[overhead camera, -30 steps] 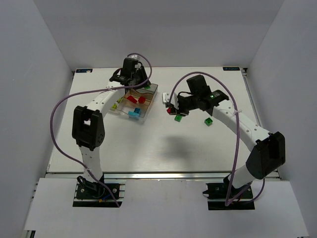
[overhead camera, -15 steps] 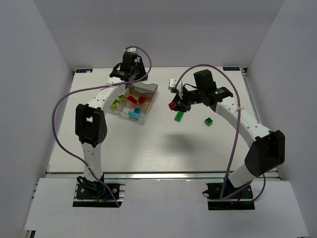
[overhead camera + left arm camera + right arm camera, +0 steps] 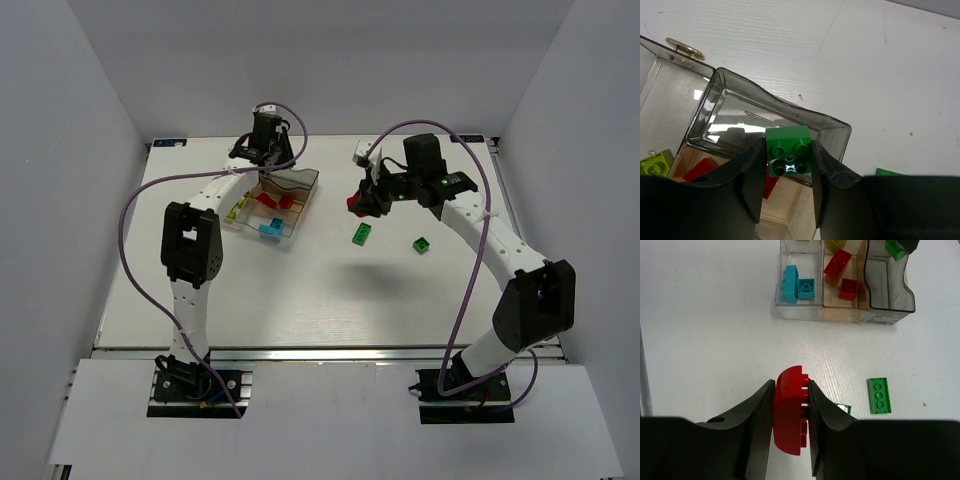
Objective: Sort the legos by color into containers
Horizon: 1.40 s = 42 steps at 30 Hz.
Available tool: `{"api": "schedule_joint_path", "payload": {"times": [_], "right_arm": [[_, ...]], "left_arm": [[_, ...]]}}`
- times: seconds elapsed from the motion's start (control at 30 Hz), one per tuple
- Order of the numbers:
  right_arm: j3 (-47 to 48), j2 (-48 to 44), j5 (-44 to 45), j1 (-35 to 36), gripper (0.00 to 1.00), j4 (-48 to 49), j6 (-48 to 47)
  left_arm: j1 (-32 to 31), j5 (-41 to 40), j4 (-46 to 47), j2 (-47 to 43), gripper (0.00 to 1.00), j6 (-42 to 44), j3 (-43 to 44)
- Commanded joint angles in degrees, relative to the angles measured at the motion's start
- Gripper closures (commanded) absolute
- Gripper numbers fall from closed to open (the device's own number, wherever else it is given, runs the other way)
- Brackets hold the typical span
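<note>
I will lower my left gripper toward the tray's empty far end section (image 3: 750, 120) and release the dark green brick (image 3: 788, 156) there, because the tray's other sections hold red, blue and yellow-green bricks.
My left gripper (image 3: 788, 170) is shut on a dark green brick (image 3: 788, 156), held over the far end compartment of the clear tray (image 3: 715, 100); in the top view it (image 3: 262, 150) hangs above the tray's far end (image 3: 305, 178). My right gripper (image 3: 791, 407) is shut on a curved red brick (image 3: 789, 412) above the table; in the top view (image 3: 360, 203) it sits right of the tray. The tray (image 3: 890, 317) holds two red bricks (image 3: 838, 263), blue bricks (image 3: 796, 285) and a yellow-green brick (image 3: 233, 210).
A flat green brick (image 3: 362, 234) (image 3: 878, 395) and a small green brick (image 3: 422, 245) lie on the white table right of the tray. Another small green brick (image 3: 843, 409) shows partly behind my right finger. White walls enclose the table.
My right gripper has risen off the table with the red brick and moved toward the far side. My left gripper has shifted slightly right above the tray's far end.
</note>
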Motion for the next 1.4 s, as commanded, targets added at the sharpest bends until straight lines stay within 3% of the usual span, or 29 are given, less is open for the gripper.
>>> {"api": "schedule_joint_path", "payload": {"times": [0.0,0.33,0.47,0.53,0.77,0.93,1.03,1.2,1.37], "right_arm": [[2.0,-0.4,-2.0,-0.7,1.00,3.2,4.1],[0.1,-1.6,-2.3,-0.9,1.00,5.5,5.3],[-0.1,-1.4,-2.1,-0.8,1.00,5.5,5.1],[-0.2,-0.9,-2.1,-0.9,1.00,5.8,5.2],[1.4,2.0,-2.2,-0.6,1.00,7.3,6.7],[4.0,6.1,-2.1,-0.4,1.00,7.4,7.1],[7.1,9.4,-2.0,-0.3,1.00,7.4,8.2],[13.8,14.9,-2.1,0.6,1.00,8.1,10.7],[19.8,22.6,-0.1,3.3,1.00,11.6,12.8]], "left_arm": [[0.2,-1.5,1.1,0.3,1.00,0.8,3.0],[0.2,-2.8,-0.1,5.4,0.99,0.8,7.3],[0.2,-2.9,-2.6,7.9,0.70,0.6,10.5],[0.2,-3.0,-3.2,8.1,0.62,0.4,10.6],[0.2,-3.4,-2.9,7.1,0.58,-0.1,9.0],[0.2,-3.5,-3.2,6.5,0.38,0.0,8.8],[0.2,-3.7,-3.4,5.5,0.32,0.2,8.7],[0.2,-3.9,-3.1,3.0,0.29,0.6,8.3],[0.2,-7.2,-2.6,-8.5,0.31,-0.4,1.5]]}}
